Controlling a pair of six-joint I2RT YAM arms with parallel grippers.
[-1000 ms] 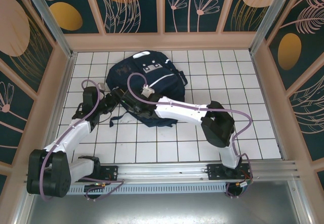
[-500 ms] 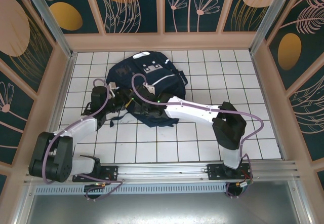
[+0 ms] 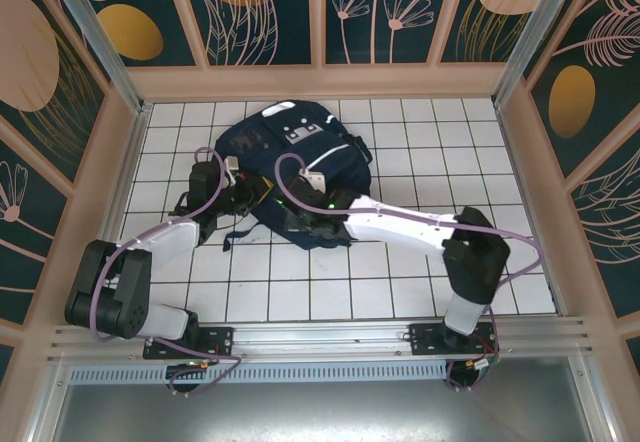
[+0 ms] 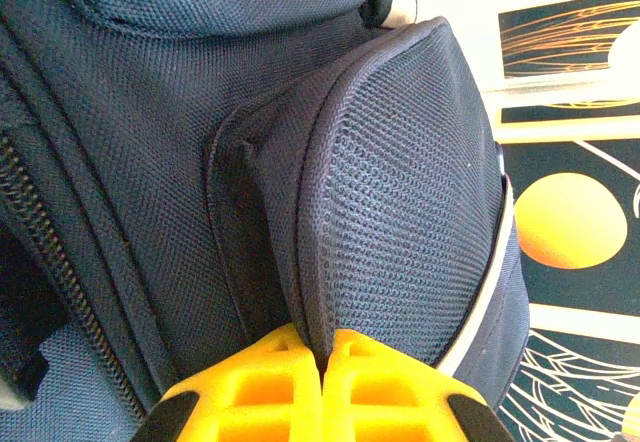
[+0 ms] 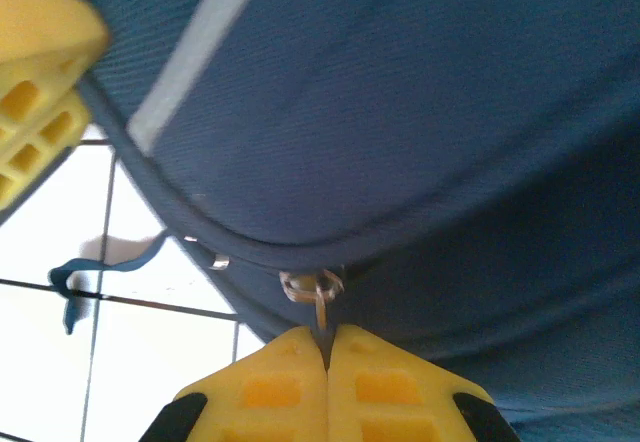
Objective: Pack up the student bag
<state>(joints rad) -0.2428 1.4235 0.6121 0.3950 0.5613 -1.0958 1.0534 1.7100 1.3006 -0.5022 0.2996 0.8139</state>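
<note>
My right gripper should move away from the small metal zipper pull (image 5: 318,297) next, and only then open its fingers. The zipper pull is at the closed fingers, and the bag's dark opening already shows beside it.
The student bag (image 3: 300,152), a navy-blue backpack with a thin white stripe, lies at the back middle of the tiled floor. My left gripper (image 3: 243,198) is at its left side. In the left wrist view that gripper (image 4: 325,350) is shut on the bound edge of the bag's mesh side pocket (image 4: 410,182). My right gripper (image 3: 293,216) is at the bag's near edge. In the right wrist view it (image 5: 325,340) is shut on a small metal zipper pull (image 5: 318,297) under the bag's blue body (image 5: 400,112). A yellow left finger (image 5: 40,82) shows at the upper left.
White tiled floor (image 3: 400,282) lies right of and in front of the bag. A dark strap (image 3: 235,232) trails on the tiles by the left gripper. Patterned walls (image 3: 320,12) close in three sides, and an aluminium rail (image 3: 330,337) runs along the near edge.
The left gripper has moved in to the bag's left side and shut on the mesh pocket's edge. The right gripper, still shut, has shifted right along the bag's near edge.
</note>
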